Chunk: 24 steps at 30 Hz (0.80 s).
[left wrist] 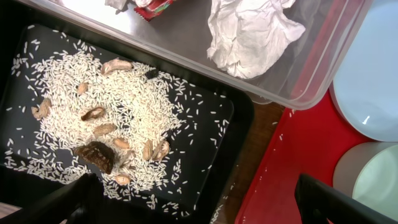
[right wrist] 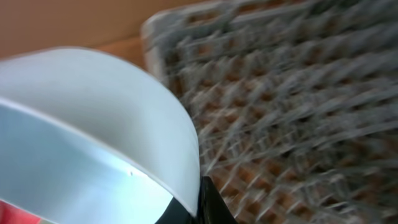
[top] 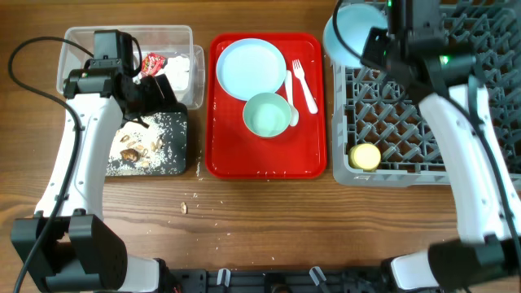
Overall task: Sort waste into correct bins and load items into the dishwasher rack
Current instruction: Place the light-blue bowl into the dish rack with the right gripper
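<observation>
The right gripper tilts the pale blue bowl (top: 348, 32) next and carries it down and outward into the pegs at the rack's far end.
My right gripper (top: 376, 45) is shut on the rim of a pale blue bowl (top: 348, 32) and holds it in the air over the far left corner of the grey dishwasher rack (top: 423, 167); the bowl fills the left part of the right wrist view (right wrist: 87, 143). A yellow cup (top: 365, 155) sits in the rack. My left gripper (left wrist: 199, 202) is open and empty over the black tray (top: 181, 142) of rice and brown scraps (left wrist: 99, 155). The clear tub (top: 73, 37) holds a red wrapper (top: 151, 62) and a white napkin wad (left wrist: 249, 34). A plate (top: 251, 68), a bowl (top: 267, 115), a fork (top: 305, 85) and a spoon lie on the red tray.
The red serving tray (top: 224, 155) lies between the bins and the rack. A few crumbs (top: 184, 208) lie on the wooden table in front of the black tray.
</observation>
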Tool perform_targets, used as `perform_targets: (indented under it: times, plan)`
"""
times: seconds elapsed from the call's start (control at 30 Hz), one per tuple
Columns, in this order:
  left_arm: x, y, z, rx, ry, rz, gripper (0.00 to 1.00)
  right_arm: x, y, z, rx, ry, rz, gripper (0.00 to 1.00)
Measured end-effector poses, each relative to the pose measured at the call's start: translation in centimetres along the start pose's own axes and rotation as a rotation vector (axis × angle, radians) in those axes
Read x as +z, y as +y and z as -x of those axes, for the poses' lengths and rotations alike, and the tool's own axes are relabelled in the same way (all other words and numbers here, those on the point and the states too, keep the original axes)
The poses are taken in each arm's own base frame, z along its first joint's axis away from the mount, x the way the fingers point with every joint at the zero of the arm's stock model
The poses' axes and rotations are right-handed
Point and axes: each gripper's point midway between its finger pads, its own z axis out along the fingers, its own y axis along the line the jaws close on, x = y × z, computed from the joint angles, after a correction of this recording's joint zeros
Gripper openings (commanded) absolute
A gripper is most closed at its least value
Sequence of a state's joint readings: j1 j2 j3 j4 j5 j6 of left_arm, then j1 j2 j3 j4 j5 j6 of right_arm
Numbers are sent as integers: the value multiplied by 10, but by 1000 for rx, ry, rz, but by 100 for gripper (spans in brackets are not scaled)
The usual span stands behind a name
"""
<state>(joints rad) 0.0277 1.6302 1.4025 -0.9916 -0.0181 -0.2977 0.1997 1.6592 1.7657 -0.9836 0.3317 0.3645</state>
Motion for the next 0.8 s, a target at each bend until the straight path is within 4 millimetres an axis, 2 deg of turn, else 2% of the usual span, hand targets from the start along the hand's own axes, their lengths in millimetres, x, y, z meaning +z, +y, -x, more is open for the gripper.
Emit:
perform_targets:
  times: [0.03, 0.1, 0.2, 0.33, 0.57, 0.67, 0.77, 0.8]
  plan:
    - [0, 0, 0, 0, 0, 0, 100, 13, -7, 5, -3, -13, -61, 4]
    - [0, 0, 0, 0, -1, -1, 100, 54, -23, 15, -4, -53, -222, 4]
    - [0, 0, 0, 0, 0, 0, 100, 108, -32, 27, -13, -139, -386, 4]
    - [0, 0, -1, 0, 3, 0, 100, 148, -30, 44, -33, -259, -486, 4]
    - [0, 0, 0, 0, 1, 1, 100, 181, -27, 45, -126, -301, -563, 4]
    - [0, 0, 0, 0, 1, 0, 100, 189, -26, 37, -188, -266, -579, 4]
    - [0, 0, 0, 0, 1, 0, 100, 189, -24, 30, -238, -231, -585, 12]
    - [0, 0, 0, 0, 1, 0, 100, 189, -22, 24, -274, -202, -586, 20]
